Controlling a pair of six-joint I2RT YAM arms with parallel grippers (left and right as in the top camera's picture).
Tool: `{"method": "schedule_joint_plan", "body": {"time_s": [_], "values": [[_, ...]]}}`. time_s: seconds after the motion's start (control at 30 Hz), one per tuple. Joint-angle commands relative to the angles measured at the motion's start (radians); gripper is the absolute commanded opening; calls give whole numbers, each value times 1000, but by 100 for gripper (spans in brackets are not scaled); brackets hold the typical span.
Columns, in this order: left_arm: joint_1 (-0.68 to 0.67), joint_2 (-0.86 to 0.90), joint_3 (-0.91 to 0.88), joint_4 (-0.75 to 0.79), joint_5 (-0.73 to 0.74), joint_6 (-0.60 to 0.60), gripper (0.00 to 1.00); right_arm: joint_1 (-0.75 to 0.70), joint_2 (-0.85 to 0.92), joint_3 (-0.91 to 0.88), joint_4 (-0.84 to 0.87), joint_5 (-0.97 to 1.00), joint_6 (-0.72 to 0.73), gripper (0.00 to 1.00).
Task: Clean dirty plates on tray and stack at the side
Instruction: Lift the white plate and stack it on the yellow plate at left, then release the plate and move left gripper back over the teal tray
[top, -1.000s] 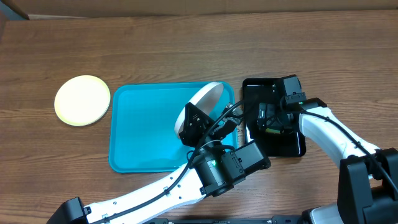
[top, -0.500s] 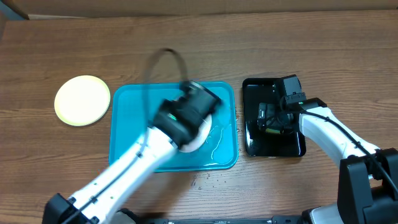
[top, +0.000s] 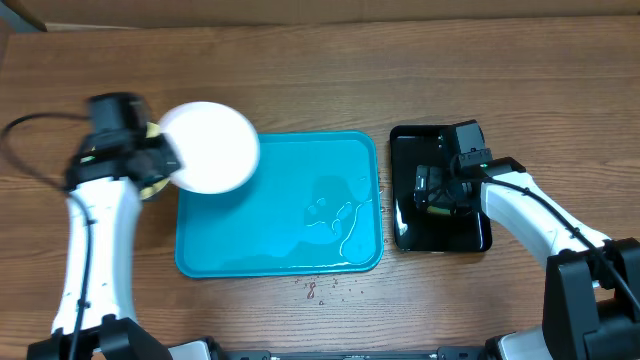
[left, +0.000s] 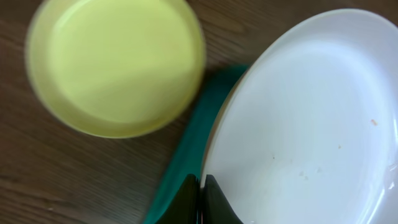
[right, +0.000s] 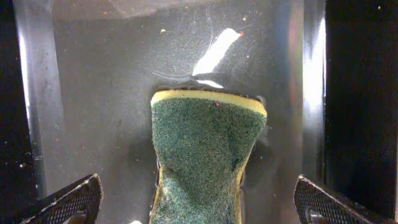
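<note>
The white plate (top: 208, 146) needs to go left in the overhead view with my left gripper, then down onto the yellow-green plate (top: 154, 188) to be released there, as the yellow-green plate lies empty beside the tray.
My left gripper (top: 152, 158) is shut on the rim of a white plate (top: 208, 146) and holds it in the air above the left edge of the turquoise tray (top: 270, 235). In the left wrist view the fingertips (left: 202, 186) pinch the white plate (left: 305, 124). The pale yellow-green plate (left: 118, 62) lies on the table just beside it. From overhead the yellow plate is almost hidden under my arm. My right gripper (top: 430, 188) hangs open over the black tray (top: 440, 238), its fingers wide on either side of a green sponge (right: 208, 155) without touching it.
The tray floor is wet, with water streaks (top: 340, 220) near its right side. Small crumbs (top: 320, 290) lie on the wooden table just below the tray's front rim. The black tray stands right of the turquoise one.
My left arm has swung from the tray's right side across to its left edge, carrying the white plate next to the yellow one. The right arm has not moved.
</note>
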Motion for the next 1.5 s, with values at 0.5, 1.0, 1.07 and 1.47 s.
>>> {"method": "schedule_joint_plan", "body": {"time_s": [0.5,1.0,1.07,1.47], "values": [[374,126,21,150,-86,-75,4,-4,-2,-6,6,3,3,100],[376,198,76,193,155,-60,100,-4,-2,-6,6,3,3,100],[374,194,96,164,344,-60,100,-4,-2,-6,6,3,3,100],[109,193,102,-53,751,146,100,-4,-2,-6,5,3,3,100]]}}
